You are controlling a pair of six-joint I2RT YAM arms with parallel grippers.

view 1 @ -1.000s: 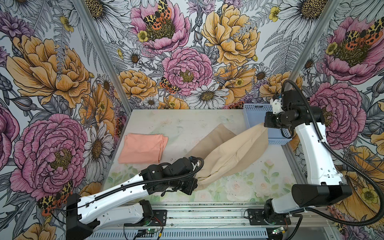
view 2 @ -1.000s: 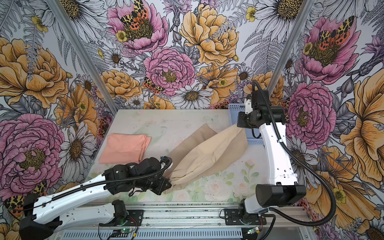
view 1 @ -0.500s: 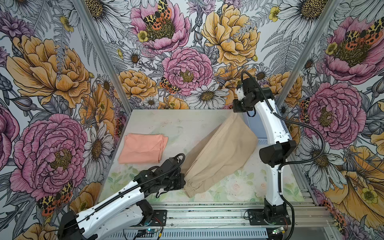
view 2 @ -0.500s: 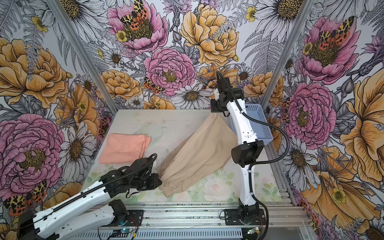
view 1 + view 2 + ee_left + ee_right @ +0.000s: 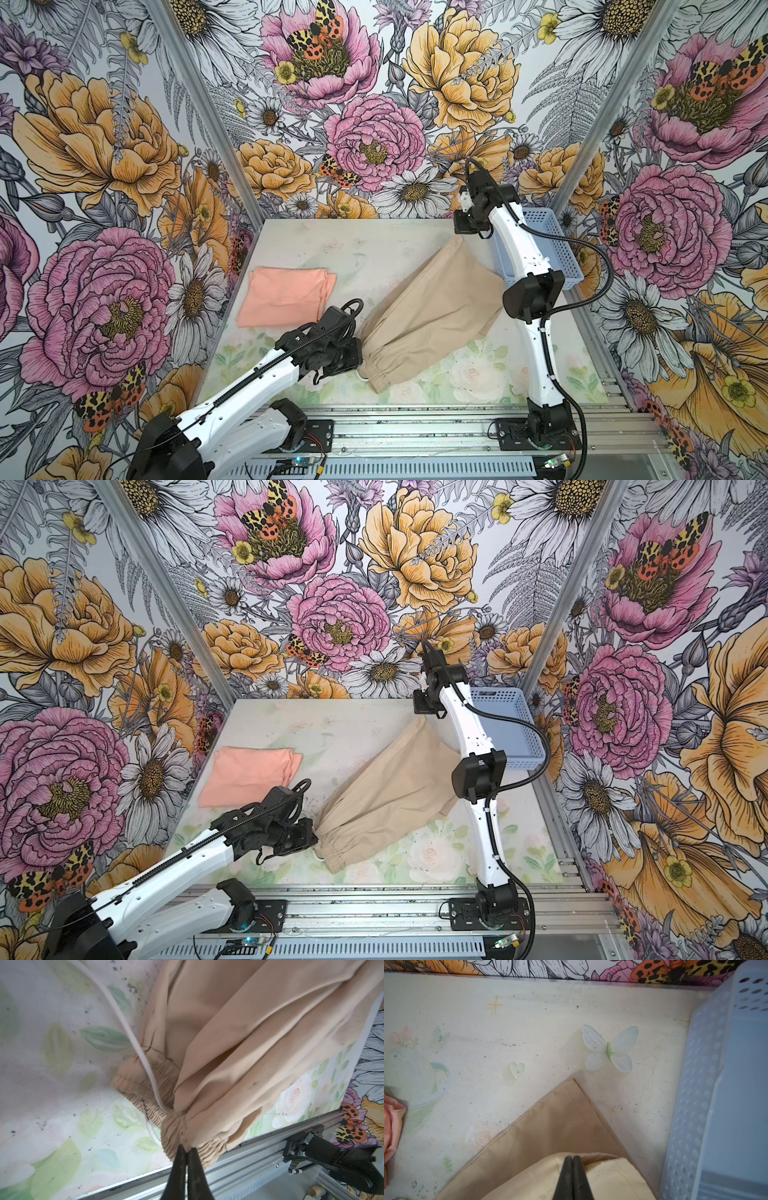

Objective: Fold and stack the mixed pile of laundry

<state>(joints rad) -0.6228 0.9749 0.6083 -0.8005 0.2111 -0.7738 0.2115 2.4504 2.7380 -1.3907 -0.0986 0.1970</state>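
The far tip of the garment's flat layer (image 5: 573, 1090) still lies uncovered, so I should move my right gripper down and outward to release the garment's lifted corner there.
The beige-tan garment (image 5: 432, 307) (image 5: 386, 796) lies stretched on a slant across the table, gathered waistband toward the front. My left gripper (image 5: 360, 360) (image 5: 316, 840) (image 5: 187, 1148) is shut on that waistband, beside the white drawstring (image 5: 128, 1030). At the far end, my right gripper (image 5: 458, 237) (image 5: 419, 720) (image 5: 572, 1157) is shut on a lifted corner of the same garment, over a flat layer of it. The salmon-peach T-shirt (image 5: 286, 297) (image 5: 249, 775) lies folded at the left, graphic hidden.
A light blue perforated basket (image 5: 552, 245) (image 5: 511, 729) (image 5: 716, 1084) stands at the back right, close to my right arm. The table (image 5: 353, 249) has floral walls on three sides and a metal rail (image 5: 249, 1159) along its front edge.
My right gripper has swung from in front of the basket to the back middle, carrying the garment's end. My left gripper drew the waistband toward the front left, and the garment has stretched out.
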